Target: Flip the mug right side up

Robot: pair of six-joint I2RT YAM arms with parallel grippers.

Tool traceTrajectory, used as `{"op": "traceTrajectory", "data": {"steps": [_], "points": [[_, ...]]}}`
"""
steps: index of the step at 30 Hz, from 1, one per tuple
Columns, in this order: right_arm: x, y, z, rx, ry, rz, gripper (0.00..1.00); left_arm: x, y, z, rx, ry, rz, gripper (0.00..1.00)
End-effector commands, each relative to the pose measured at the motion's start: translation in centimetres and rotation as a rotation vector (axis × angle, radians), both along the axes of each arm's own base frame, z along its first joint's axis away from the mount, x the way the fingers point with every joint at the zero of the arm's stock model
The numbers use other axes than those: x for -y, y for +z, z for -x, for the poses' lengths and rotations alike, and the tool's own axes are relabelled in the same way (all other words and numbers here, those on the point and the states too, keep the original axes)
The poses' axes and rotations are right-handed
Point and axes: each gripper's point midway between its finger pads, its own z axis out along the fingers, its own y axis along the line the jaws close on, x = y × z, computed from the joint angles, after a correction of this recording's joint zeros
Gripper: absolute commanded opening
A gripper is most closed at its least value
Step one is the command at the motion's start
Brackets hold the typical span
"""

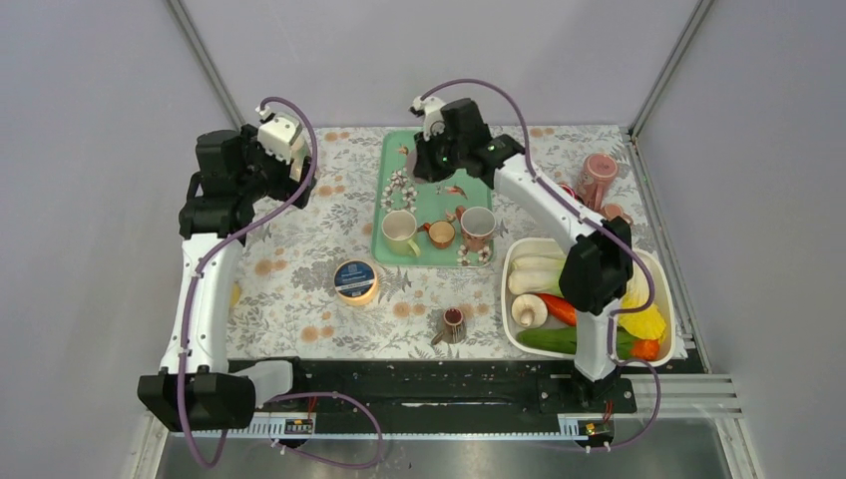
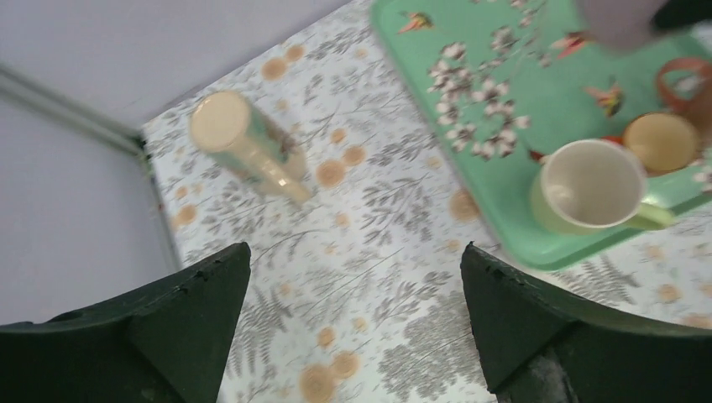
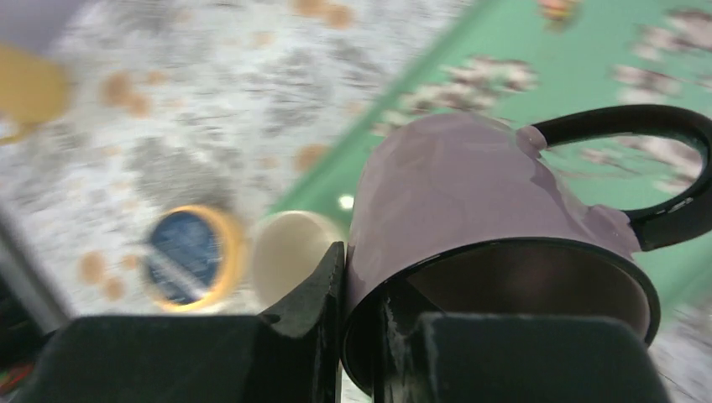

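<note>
Clear tray lies beyond the pink floral mug, below my right gripper and to its right in the top view. My right gripper will move across, lower and release next.
A mauve mug [image 3: 470, 185] with a black rim and black handle [image 3: 672, 168] is in my right gripper [image 3: 361, 277]. The gripper is shut on the mug's wall, one finger outside and one inside the rim. The mug hangs tilted above the green tray [image 1: 391, 150], its mouth facing the wrist camera. In the top view the right gripper [image 1: 431, 165] partly hides the mug. My left gripper [image 2: 353, 252] is open and empty above the floral tablecloth, left of the tray; it also shows in the top view [image 1: 274, 160].
On the tray stand a pale green mug [image 1: 400, 232], a small orange cup [image 1: 440, 234] and a pink floral mug [image 1: 477, 226]. A blue-topped tin [image 1: 355, 279] and a small brown mug [image 1: 451, 324] sit near the front. A white vegetable basket [image 1: 519, 261] is at the right.
</note>
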Motion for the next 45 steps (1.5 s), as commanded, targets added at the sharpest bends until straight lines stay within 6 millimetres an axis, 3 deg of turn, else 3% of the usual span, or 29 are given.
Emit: {"op": "traceTrajectory", "data": {"steps": [1, 2, 5, 9, 16, 24, 25, 30, 34, 38, 41, 45], "points": [[6.6, -0.6, -6.5, 0.146, -0.163, 0.296, 0.0, -4.2, 0.0, -0.3, 0.008, 0.102, -0.205, 0.99], [7.5, -0.5, -7.8, 0.158, -0.189, 0.337, 0.0, -5.1, -1.2, -0.1, -0.034, 0.118, -0.244, 0.99], [10.2, -2.6, -10.5, 0.115, -0.235, 0.45, 0.0, -7.5, -4.8, 0.7, -0.162, 0.132, -0.349, 0.99], [11.5, -6.1, -12.1, 0.027, -0.23, 0.488, 0.0, -10.1, -8.5, 2.3, -0.294, 0.129, -0.437, 0.99], [11.1, -12.1, -11.2, -0.09, -0.145, 0.507, 0.0, -13.4, -14.5, 6.3, -0.582, 0.028, -0.671, 0.9], [11.3, -15.2, -10.3, -0.147, -0.099, 0.55, 0.0, -16.5, -16.8, 10.8, -0.756, -0.167, -0.933, 0.84], [11.4, -15.4, -10.3, -0.149, -0.094, 0.555, 0.03, -16.8, -16.9, 11.3, -0.762, -0.194, -0.967, 0.84], [11.6, -15.8, -10.2, -0.154, -0.09, 0.568, 0.27, -17.7, -16.7, 12.0, -0.729, -0.157, -1.029, 0.84], [11.6, -15.1, -10.2, -0.148, -0.101, 0.56, 0.43, -16.8, -15.5, 11.0, -0.672, 0.06, -0.767, 0.82], [11.4, -13.1, -9.8, -0.131, -0.105, 0.53, 0.52, -16.8, -16.0, 11.5, -0.609, 0.275, -0.489, 0.79], [11.5, -11.0, -9.6, -0.109, -0.127, 0.509, 0.58, -18.5, -16.2, 12.1, -0.537, 0.469, -0.374, 0.79], [11.3, -7.5, -8.8, -0.09, -0.158, 0.441, 0.61, -20.3, -14.7, 13.4, -0.417, 0.674, -0.211, 0.79]]}}
